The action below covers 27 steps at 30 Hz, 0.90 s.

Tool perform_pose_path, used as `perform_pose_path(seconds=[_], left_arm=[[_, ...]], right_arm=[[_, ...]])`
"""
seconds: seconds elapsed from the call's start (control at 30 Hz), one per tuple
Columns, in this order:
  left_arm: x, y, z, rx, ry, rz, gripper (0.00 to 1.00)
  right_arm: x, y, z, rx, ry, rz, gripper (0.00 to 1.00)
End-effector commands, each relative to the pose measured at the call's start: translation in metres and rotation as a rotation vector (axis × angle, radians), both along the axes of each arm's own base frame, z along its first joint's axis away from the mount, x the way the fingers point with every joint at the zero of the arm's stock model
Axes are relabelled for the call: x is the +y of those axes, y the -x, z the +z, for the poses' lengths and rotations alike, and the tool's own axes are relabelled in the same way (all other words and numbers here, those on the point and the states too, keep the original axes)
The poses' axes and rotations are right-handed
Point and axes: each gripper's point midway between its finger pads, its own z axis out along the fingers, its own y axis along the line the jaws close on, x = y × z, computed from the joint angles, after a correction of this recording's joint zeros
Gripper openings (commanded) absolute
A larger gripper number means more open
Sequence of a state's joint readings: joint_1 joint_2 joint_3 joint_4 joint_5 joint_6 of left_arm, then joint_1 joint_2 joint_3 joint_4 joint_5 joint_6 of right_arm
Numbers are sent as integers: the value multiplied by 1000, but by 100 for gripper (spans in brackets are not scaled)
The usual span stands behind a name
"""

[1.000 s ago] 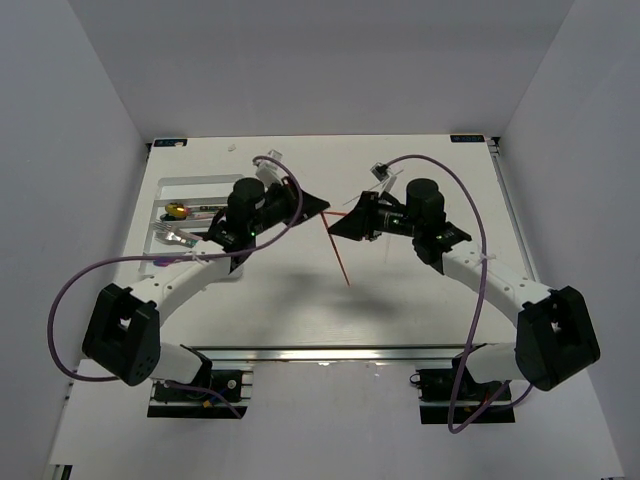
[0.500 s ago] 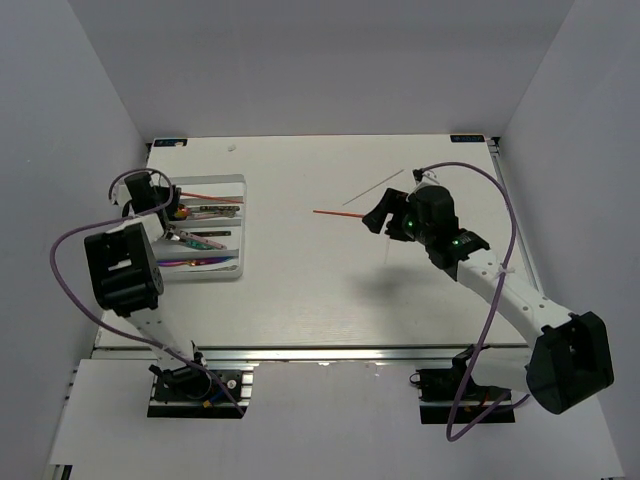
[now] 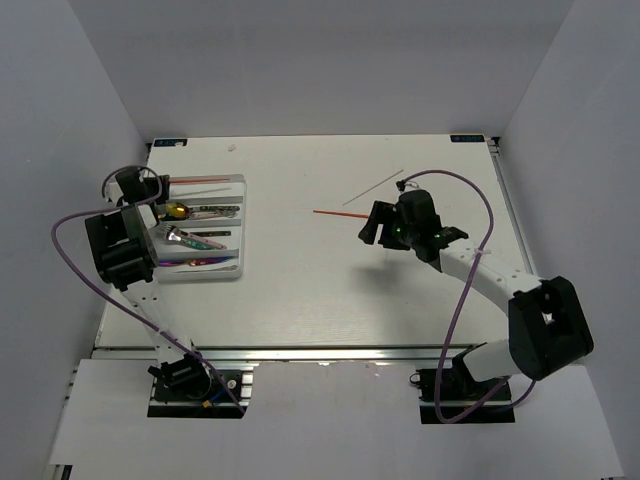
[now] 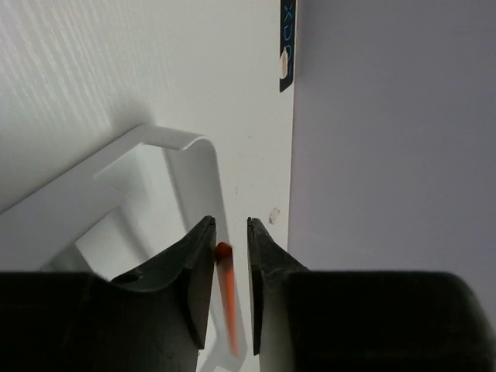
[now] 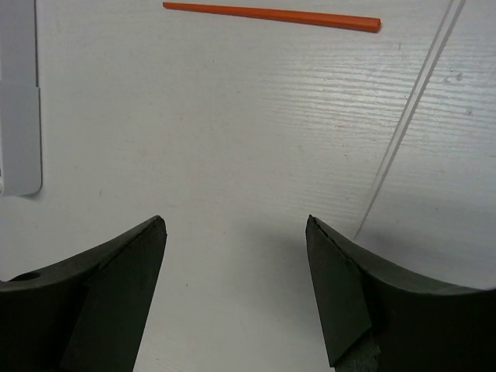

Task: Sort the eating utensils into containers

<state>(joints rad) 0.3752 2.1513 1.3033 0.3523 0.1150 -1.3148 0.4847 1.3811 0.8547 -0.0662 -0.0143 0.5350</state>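
The red stick lies outward, crosswise to the gripper's fingers, so next my right gripper will reach over it, turn to straddle it and go down onto its middle.
The white tray (image 3: 238, 228) stands at the left and holds several utensils, among them a gold-bowled spoon (image 3: 178, 210). A red stick (image 3: 196, 182) lies along its far compartment. My left gripper (image 3: 152, 184) hangs at the tray's far left corner. In the left wrist view its jaws (image 4: 230, 223) are slightly apart, open round the end of that red stick (image 4: 226, 287), which is blurred. My right gripper (image 3: 368, 225) is open and empty (image 5: 234, 225) above bare table. Just beyond it lie another red stick (image 3: 338, 212) (image 5: 271, 15) and a clear stick (image 3: 372, 186) (image 5: 411, 108).
The left wall runs close beside the left gripper and the tray's rim (image 4: 178, 139). A corner of the tray (image 5: 19, 132) shows at the left of the right wrist view. The right arm's purple cable (image 3: 470, 180) loops above its wrist.
The left arm swung from the table's middle to the tray's far left corner with a red stick, and its jaws have parted. The right gripper opened wide and drew back from the red stick on the table.
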Motion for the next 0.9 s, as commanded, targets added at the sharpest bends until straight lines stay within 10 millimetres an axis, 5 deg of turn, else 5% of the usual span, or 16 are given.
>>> perform_pose_path(seconds=[0.0, 0.03, 0.13, 0.3, 0.4, 0.47, 0.5, 0.57, 0.6, 0.73, 0.77, 0.8, 0.87], left_arm=[[1, -11, 29, -63, -38, -20, 35], [1, -10, 30, -67, -44, -21, 51], [-1, -9, 37, -74, -49, -32, 75], [-4, -3, 60, -92, -65, -34, 83], [-14, -3, 93, -135, -115, -68, 98], [-20, -3, 120, -120, -187, -101, 98], [-35, -1, 122, -84, -196, -132, 98], [-55, 2, 153, -103, -278, -188, 98], [-77, 4, 159, -93, -301, -232, 98], [-133, 45, 171, -3, -416, -372, 98], [-141, 60, 156, 26, -445, -408, 98], [-156, 75, 178, -30, -471, -440, 98], [-166, 97, 165, -15, -493, -493, 98]], right_arm=[[12, -15, 21, -59, -31, 35, 78], [15, -17, 20, -55, -33, 38, 78], [17, -24, 24, -73, -16, 53, 78], [22, -54, 27, -98, 79, 77, 78], [0, -73, -3, 7, 221, -55, 79], [-4, -86, -5, 54, 275, -101, 78], [0, -92, -26, 101, 300, -94, 78], [15, -111, -22, 62, 313, -11, 73], [19, -117, -39, 78, 342, 34, 72], [35, -140, -33, -75, 435, 279, 71], [36, -140, -36, -130, 482, 390, 72], [38, -144, -35, -173, 509, 432, 72], [35, -153, -32, -225, 586, 507, 73]])
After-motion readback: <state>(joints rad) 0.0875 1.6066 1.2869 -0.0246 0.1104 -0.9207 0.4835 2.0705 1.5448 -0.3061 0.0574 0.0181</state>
